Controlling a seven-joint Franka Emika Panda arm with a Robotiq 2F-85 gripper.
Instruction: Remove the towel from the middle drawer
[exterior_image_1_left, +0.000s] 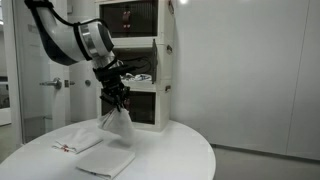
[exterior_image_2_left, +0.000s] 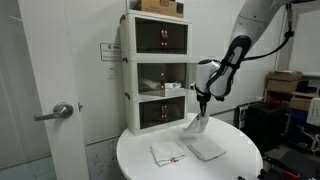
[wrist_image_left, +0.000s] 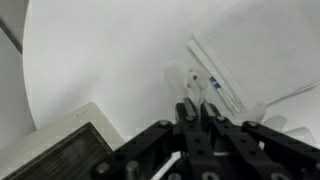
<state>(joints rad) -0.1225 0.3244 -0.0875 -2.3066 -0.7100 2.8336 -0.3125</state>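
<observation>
The hanging towel's lower end already touches the table, so next my gripper will move down and back toward the plain folded white towel (exterior_image_1_left: 106, 160) (wrist_image_left: 262, 52) to release the hanging towel's top.
My gripper (exterior_image_1_left: 118, 98) is shut on the white towel (exterior_image_1_left: 118, 126), which hangs from the fingers in a cone. Its lower end touches the round white table (exterior_image_1_left: 180, 150). This shows in both exterior views, with the gripper (exterior_image_2_left: 203, 99) and towel (exterior_image_2_left: 197, 125) in front of the tall white cabinet. The middle drawer (exterior_image_1_left: 141, 75) (exterior_image_2_left: 160, 77) stands behind the gripper and looks pale inside. In the wrist view the fingers (wrist_image_left: 197, 108) are pressed together on a pinch of white cloth (wrist_image_left: 183, 80). The towel's red stripes are just visible near the fingers.
A plain folded white towel (exterior_image_1_left: 105, 160) (exterior_image_2_left: 207, 149) and a smaller folded cloth with a red mark (exterior_image_1_left: 74, 144) (exterior_image_2_left: 168, 153) lie on the table. The cabinet's upper and lower compartments have dark fronts. A door with a handle (exterior_image_2_left: 62, 112) stands beside the cabinet. Boxes (exterior_image_2_left: 290, 85) stand behind the arm.
</observation>
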